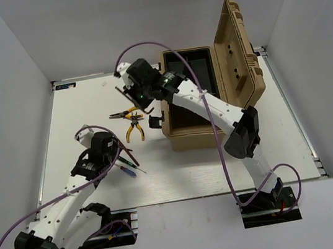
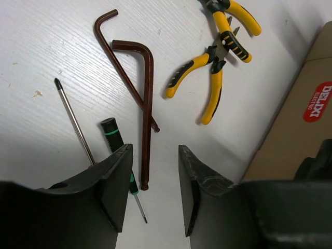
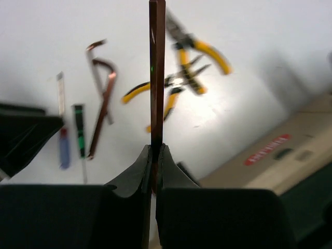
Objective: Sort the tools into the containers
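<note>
My right gripper carries the hex key toward the right in the top view, over the toolbox's black far tray (image 1: 176,65), next and releases it, as the toolbox's lid stands open.
My right gripper (image 3: 156,155) is shut on a dark brown hex key (image 3: 157,78) and holds it above the table, left of the open tan toolbox (image 1: 193,138); the top view shows this gripper (image 1: 129,95). Two yellow-and-black pliers (image 1: 132,122) lie left of the box and also show in the left wrist view (image 2: 207,88). My left gripper (image 2: 154,187) is open and empty, low over the table. Just ahead of it lie two hex keys (image 2: 147,104), a green-and-black screwdriver (image 2: 115,136) and a thin shaft (image 2: 75,119). A blue-handled screwdriver (image 3: 63,142) shows in the right wrist view.
The toolbox lid (image 1: 238,57) stands open to the right, showing the black interior. The box's front wall with a red label (image 2: 316,101) is close on the left gripper's right. White walls enclose the table on three sides.
</note>
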Controlling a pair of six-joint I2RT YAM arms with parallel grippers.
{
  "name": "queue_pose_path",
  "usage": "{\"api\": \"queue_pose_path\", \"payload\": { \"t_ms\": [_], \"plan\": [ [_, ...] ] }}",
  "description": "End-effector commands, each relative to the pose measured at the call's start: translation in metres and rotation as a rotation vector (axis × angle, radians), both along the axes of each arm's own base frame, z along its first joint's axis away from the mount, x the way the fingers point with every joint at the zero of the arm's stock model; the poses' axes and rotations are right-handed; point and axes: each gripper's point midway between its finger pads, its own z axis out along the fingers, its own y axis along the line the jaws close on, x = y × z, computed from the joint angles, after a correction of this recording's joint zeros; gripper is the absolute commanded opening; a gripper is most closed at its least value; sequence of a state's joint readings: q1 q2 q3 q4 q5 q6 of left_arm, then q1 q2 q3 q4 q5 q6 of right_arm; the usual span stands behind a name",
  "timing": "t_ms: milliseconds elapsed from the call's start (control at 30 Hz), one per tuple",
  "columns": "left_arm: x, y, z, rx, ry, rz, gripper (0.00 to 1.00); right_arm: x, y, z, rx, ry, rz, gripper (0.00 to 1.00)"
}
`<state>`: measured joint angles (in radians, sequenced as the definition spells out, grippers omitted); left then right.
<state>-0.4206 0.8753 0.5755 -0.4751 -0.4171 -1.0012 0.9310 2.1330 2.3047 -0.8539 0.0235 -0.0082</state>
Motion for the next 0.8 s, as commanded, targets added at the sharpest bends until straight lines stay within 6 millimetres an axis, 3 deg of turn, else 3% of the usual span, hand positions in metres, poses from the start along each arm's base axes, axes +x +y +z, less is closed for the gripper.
{"api": "queue_pose_path", "payload": {
  "t_ms": [0, 133, 267, 367, 467, 567, 767],
  "plan": [
    [0.013, -0.002, 0.007, 0.032, -0.021, -0.021, 0.51, 0.052, -0.033, 0.071, 0.125, -0.17, -0.245, 0.0],
    [0.027, -0.012, -0.005, 0.055, 0.033, -0.05, 0.55, 0.107, -0.091, 0.078, 0.116, -0.238, -0.485, 0.0],
    [0.037, -0.018, -0.02, 0.078, 0.075, -0.07, 0.56, 0.141, -0.139, 0.077, 0.144, -0.222, -0.627, 0.0],
    [0.04, -0.021, -0.022, 0.069, 0.074, -0.079, 0.56, 0.149, -0.15, 0.077, 0.153, -0.22, -0.67, 0.0],
    [0.042, -0.022, -0.028, 0.074, 0.088, -0.079, 0.57, 0.159, -0.163, 0.063, 0.133, -0.205, -0.71, 0.0],
    [0.046, -0.024, -0.035, 0.088, 0.1, -0.087, 0.61, 0.165, -0.166, 0.034, 0.105, -0.144, -0.701, 0.0],
    [0.062, -0.029, -0.037, 0.123, 0.136, -0.095, 0.63, 0.162, -0.154, 0.015, 0.131, -0.052, -0.646, 0.0]
  ]
}}
